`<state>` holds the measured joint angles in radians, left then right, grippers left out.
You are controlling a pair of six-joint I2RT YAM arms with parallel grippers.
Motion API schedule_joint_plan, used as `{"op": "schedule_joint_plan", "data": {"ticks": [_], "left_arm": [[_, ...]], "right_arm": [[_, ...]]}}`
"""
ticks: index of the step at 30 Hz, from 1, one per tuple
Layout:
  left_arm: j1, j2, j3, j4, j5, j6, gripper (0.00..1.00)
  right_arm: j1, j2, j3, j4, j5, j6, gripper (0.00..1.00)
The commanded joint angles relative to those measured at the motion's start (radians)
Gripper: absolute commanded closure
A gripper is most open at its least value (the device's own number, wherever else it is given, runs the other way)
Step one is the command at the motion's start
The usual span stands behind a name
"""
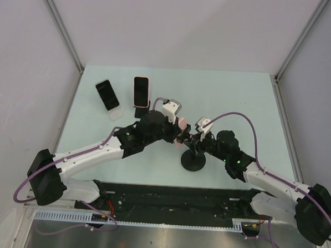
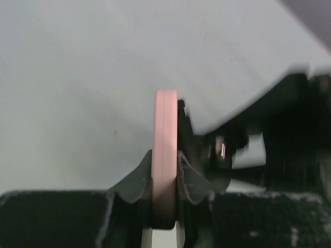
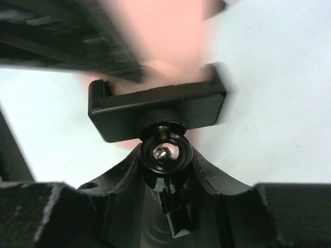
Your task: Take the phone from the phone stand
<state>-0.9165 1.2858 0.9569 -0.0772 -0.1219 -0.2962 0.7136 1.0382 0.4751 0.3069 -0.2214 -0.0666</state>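
I will carry the phone stand with my right gripper to the empty far corner of the tabletop and release it there, since that corner lies outward of my right gripper and to its right in the top view.
A pink-cased phone (image 1: 181,130) is out of the black clamp of the phone stand (image 1: 193,159), just beside it, at mid-table. My left gripper (image 1: 178,129) is shut on the phone; in the left wrist view its fingers (image 2: 135,178) pinch the phone's pink edge (image 2: 165,155) from both sides. My right gripper (image 1: 199,140) is shut on the stand's ball joint (image 3: 164,153) just below the clamp (image 3: 158,108), and the pink phone (image 3: 165,36) rises blurred above it.
Two other phones lie at the back left: a black one (image 1: 107,94) on a white stand and a pink-rimmed one (image 1: 140,91) on a dark stand. The stand's round black base (image 1: 193,161) rests on the pale table (image 1: 239,100).
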Motion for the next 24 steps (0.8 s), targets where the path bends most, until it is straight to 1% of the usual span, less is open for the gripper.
{"op": "schedule_joint_plan", "data": {"ticks": [1, 7, 13, 17, 24], "left_arm": [[0.085, -0.080, 0.011, -0.226, -0.232, 0.129, 1.00], [0.082, -0.072, 0.020, -0.226, -0.252, 0.146, 1.00], [0.082, -0.091, 0.034, -0.228, -0.249, 0.144, 1.00], [0.084, -0.131, 0.042, -0.230, -0.248, 0.150, 1.00], [0.103, -0.244, 0.029, -0.228, -0.240, 0.155, 1.00]], "right_arm": [[-0.088, -0.047, -0.015, -0.026, 0.179, -0.035, 1.00], [-0.086, -0.029, -0.013, -0.022, 0.131, -0.032, 1.00], [-0.083, -0.029, -0.018, -0.005, 0.139, -0.022, 1.00], [-0.083, -0.033, -0.021, 0.004, 0.158, -0.016, 1.00], [-0.083, -0.046, -0.033, 0.050, 0.220, 0.007, 1.00]]}}
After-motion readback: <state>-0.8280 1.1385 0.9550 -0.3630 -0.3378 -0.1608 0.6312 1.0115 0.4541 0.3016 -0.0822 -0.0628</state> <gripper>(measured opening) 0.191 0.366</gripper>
